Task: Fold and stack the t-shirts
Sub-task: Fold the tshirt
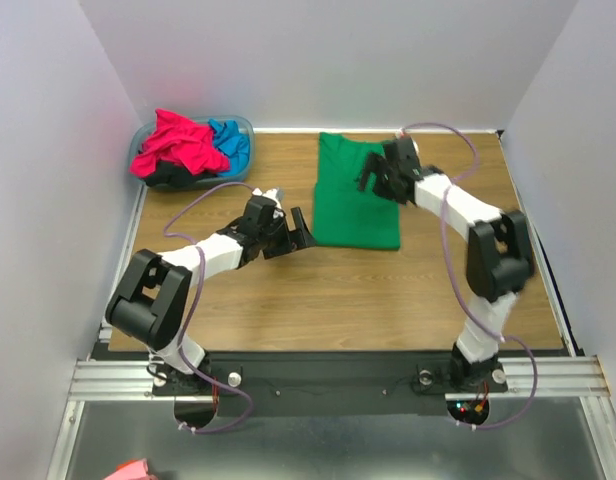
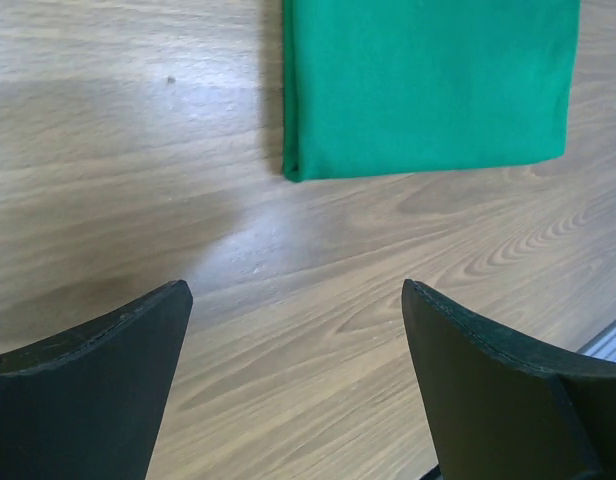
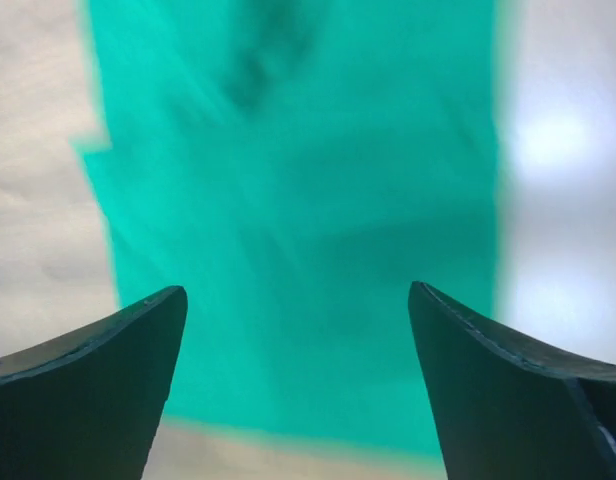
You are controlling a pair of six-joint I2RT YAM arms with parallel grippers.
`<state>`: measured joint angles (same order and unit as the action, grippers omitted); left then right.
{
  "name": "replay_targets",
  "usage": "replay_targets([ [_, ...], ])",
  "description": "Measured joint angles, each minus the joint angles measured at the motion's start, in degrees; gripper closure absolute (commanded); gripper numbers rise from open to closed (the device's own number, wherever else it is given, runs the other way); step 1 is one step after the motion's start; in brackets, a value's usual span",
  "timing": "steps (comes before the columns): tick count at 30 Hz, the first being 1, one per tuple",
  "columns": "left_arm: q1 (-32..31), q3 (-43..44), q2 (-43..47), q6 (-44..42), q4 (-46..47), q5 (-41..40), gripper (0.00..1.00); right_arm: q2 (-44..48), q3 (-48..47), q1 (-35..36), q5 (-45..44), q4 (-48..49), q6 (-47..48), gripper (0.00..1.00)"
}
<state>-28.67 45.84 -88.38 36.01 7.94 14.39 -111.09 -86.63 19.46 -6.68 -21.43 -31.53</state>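
Note:
The shirt's near corner [image 1: 317, 242] [image 2: 295, 171] is below my left gripper and to its right in the top view, with bare wood underneath, so I need to lower the gripper toward that corner next.
The bright green t-shirt [image 1: 353, 195] lies folded in a long rectangle at the middle back of the table. It also shows in the left wrist view [image 2: 428, 85] and, blurred, in the right wrist view [image 3: 298, 200]. My left gripper [image 1: 300, 228] is open and empty, over bare wood just left of the shirt's near corner. My right gripper [image 1: 376, 178] is open and empty above the shirt's right side. Magenta-pink [image 1: 178, 143], bright blue [image 1: 231, 140] and black [image 1: 168, 175] shirts lie heaped in the basin.
The translucent blue basin [image 1: 243, 125] stands at the back left corner. White walls enclose the table on three sides. The table's near edge [image 2: 608, 335] shows in the left wrist view.

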Motion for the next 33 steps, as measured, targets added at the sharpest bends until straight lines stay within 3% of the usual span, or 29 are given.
replay_targets([
  [3,-0.15,2.99,-3.63,-0.20,0.24,0.66,0.02,15.15,16.50,-0.42,-2.12,-0.87,-3.65,0.00],
  [6,-0.26,6.27,-7.56,-0.46,0.92,1.38,0.02,25.20,27.02,-1.07,-3.02,-1.01,-6.38,0.00],
  [9,-0.46,8.96,-11.47,-0.52,1.62,2.10,0.10,28.70,33.51,-1.53,-3.23,-0.87,-8.31,0.03],
  [13,-0.63,12.09,-15.82,-0.46,2.36,2.89,0.24,27.74,37.99,-1.88,-3.21,-0.83,-10.95,0.29],
  [15,-0.72,13.22,-17.00,-0.37,2.58,2.95,0.28,26.86,38.64,-1.95,-3.17,-0.59,-12.24,0.31],
  [16,-0.74,13.64,-17.57,-0.35,2.64,2.95,0.36,26.27,38.66,-1.99,-3.13,-0.15,-12.76,0.31],
  [18,-0.85,14.23,-18.34,-0.15,2.93,2.91,0.42,25.11,38.62,-2.16,-2.58,1.33,-13.51,0.33],
  [19,-0.87,14.40,-18.71,0.02,3.04,2.91,0.53,24.48,38.47,-2.21,-2.38,1.97,-13.81,0.37],
  [24,-0.96,14.47,-19.80,0.20,3.04,2.84,0.62,20.02,37.38,-2.32,-1.22,5.44,-14.95,0.51],
  [26,-1.38,14.47,-19.91,0.31,2.99,2.73,0.77,18.93,37.00,-2.38,-1.05,6.47,-15.06,0.57],
  [28,-1.99,14.40,-19.98,0.55,3.15,2.51,1.00,18.71,37.00,-2.56,-0.96,6.75,-15.32,0.65],
  [30,-2.64,14.36,-20.33,0.66,3.41,2.54,1.00,18.36,36.98,-2.60,-0.85,7.13,-15.32,0.72],
  [31,-2.84,14.34,-20.52,0.98,3.61,2.51,1.00,18.27,36.98,-2.67,-0.83,7.32,-15.23,0.81],
  [33,-3.13,14.34,-20.74,1.14,4.17,2.60,1.00,18.08,37.00,-2.67,-0.70,7.58,-14.97,0.89],
])
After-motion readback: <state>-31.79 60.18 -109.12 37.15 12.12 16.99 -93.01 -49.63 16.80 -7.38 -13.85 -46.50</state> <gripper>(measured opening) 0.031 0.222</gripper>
